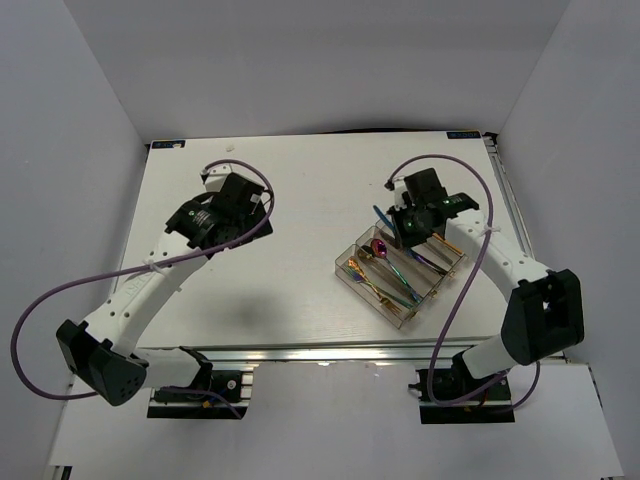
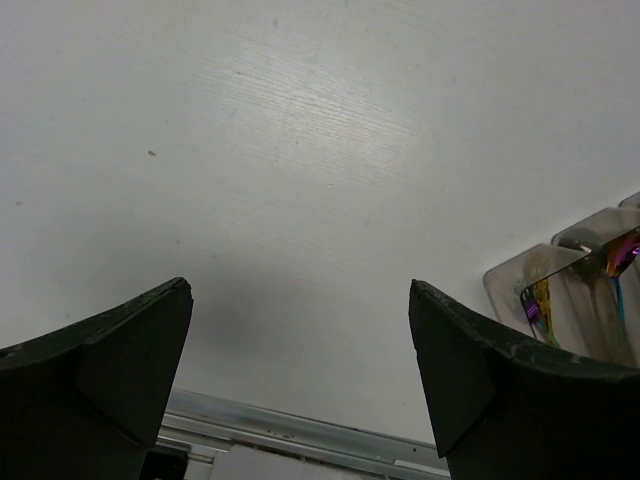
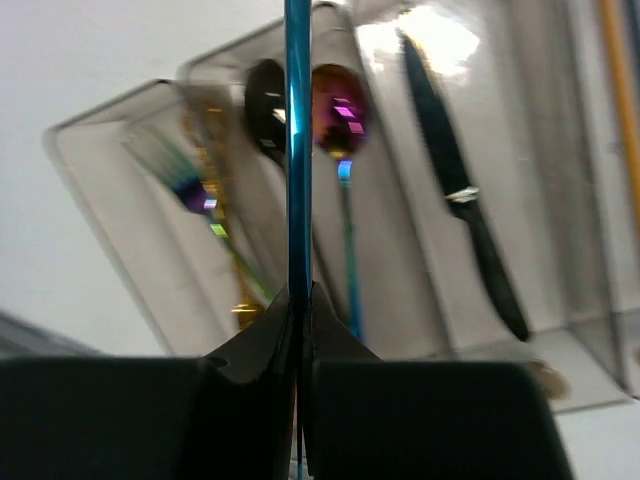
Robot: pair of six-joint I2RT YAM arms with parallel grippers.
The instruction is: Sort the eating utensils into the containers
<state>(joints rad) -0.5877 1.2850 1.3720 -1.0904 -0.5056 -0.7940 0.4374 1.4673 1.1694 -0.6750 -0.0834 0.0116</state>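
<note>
I need to move my right gripper from over the spoons to the dark knife's section [image 1: 424,261] [image 3: 468,190] first, then lower it and open it, to get the blue utensil there.
My right gripper [image 3: 303,295] is shut on a thin blue utensil [image 3: 297,150], held edge-on above the clear smoky container [image 3: 120,200]. In the top view the blue utensil [image 1: 381,215] sticks out to the left of the right gripper [image 1: 398,222], over the far end of the container [image 1: 343,268]. Inside the container lie an iridescent spoon [image 3: 338,110], a gold and iridescent fork [image 3: 210,190], a dark knife [image 3: 460,190] and a gold chopstick [image 3: 620,70]. My left gripper [image 2: 300,300] hangs open and empty over bare table, well left of the container [image 2: 560,280].
The metal rail [image 2: 300,430] of the table's near edge runs below the left gripper's fingers. White walls enclose the table on three sides. A purple cable [image 1: 440,165] loops over each arm.
</note>
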